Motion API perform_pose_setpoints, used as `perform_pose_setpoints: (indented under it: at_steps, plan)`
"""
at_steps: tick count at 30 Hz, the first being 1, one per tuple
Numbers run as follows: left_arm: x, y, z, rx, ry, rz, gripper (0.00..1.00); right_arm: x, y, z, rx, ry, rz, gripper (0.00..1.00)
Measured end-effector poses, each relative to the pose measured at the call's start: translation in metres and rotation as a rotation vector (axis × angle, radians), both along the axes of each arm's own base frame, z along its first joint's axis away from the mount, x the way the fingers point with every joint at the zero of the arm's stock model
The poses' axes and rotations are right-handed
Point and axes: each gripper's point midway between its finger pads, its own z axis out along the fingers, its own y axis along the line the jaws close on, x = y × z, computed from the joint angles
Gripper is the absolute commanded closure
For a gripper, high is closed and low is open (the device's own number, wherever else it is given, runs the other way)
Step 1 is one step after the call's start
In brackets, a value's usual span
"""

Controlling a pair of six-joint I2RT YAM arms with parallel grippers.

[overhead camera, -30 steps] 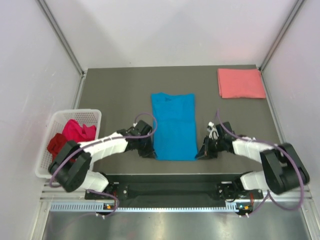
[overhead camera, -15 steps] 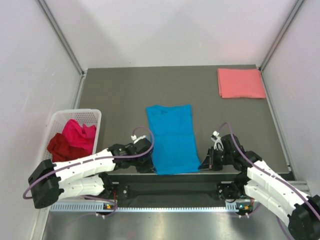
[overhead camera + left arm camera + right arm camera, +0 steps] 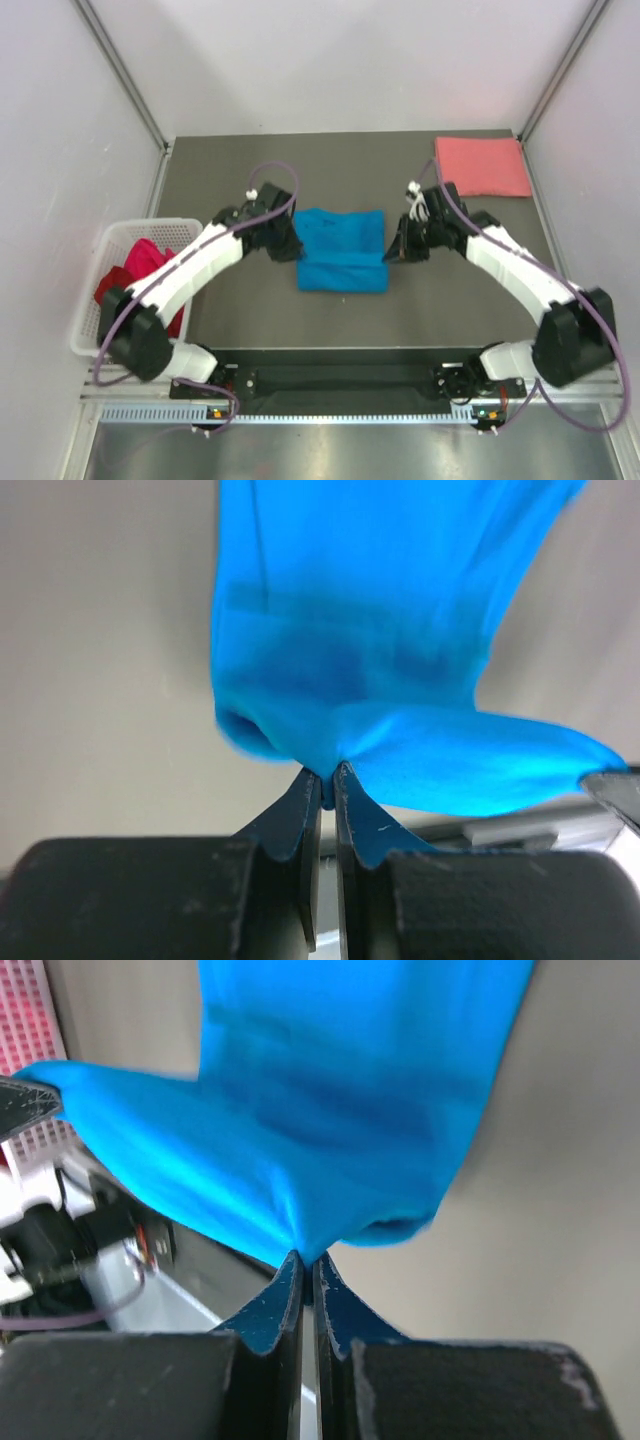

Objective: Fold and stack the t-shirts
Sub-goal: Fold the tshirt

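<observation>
The left gripper carries the shirt's pinched corner outward next and releases it at the blue shirt's far edge point(image 3: 314, 212), since that edge lies outward of the gripper.
The bright blue t-shirt point(image 3: 340, 250) lies mid-table, doubled over, its near fold towards the arms. My left gripper point(image 3: 293, 247) is shut on the shirt's left corner and my right gripper point(image 3: 393, 249) is shut on its right corner. In the left wrist view the blue cloth point(image 3: 350, 630) bunches into the closed left gripper point(image 3: 327, 775). The right wrist view shows blue fabric point(image 3: 340, 1090) pinched the same way in the right gripper point(image 3: 305, 1260). A folded salmon pink t-shirt point(image 3: 482, 166) lies at the far right corner. A magenta t-shirt point(image 3: 140, 258) and a dark red one point(image 3: 108, 292) sit crumpled in the basket.
The white lattice basket point(image 3: 112, 235) stands at the table's near left corner, beside the left arm. Grey walls with metal posts close in the table on the left, the right and the far side. A black rail runs along the near edge.
Both grippers have carried the blue shirt's near hem away from the near edge towards the far end. The shirt now lies folded to about half its length.
</observation>
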Motion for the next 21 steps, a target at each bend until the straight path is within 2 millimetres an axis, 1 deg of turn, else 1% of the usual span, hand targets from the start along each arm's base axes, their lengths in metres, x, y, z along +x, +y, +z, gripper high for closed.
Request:
perform_pose_setpoints:
  at_steps: [3,5,11,16,18,21]
  plan:
    - [0.044,0.000,0.002,0.026,-0.001,-0.016,1.00,0.042,0.005,0.006,-0.011,-0.013,-0.003,1.00]
    - [0.071,-0.001,-0.002,0.043,0.001,-0.037,1.00,0.067,0.006,0.005,-0.021,-0.011,-0.005,1.00]
    - [0.132,-0.002,-0.014,0.056,-0.004,-0.078,1.00,0.134,0.009,0.003,-0.025,-0.010,-0.014,1.00]
    - [0.177,-0.002,-0.023,0.035,-0.013,-0.083,1.00,0.177,0.011,-0.004,-0.016,-0.015,-0.017,1.00]
    - [0.190,-0.003,-0.031,0.028,-0.006,-0.088,1.00,0.189,0.011,-0.009,-0.012,-0.011,-0.019,1.00]
    - [0.204,-0.002,-0.044,0.021,0.010,-0.088,1.00,0.205,0.010,-0.019,0.000,0.016,-0.023,1.00]
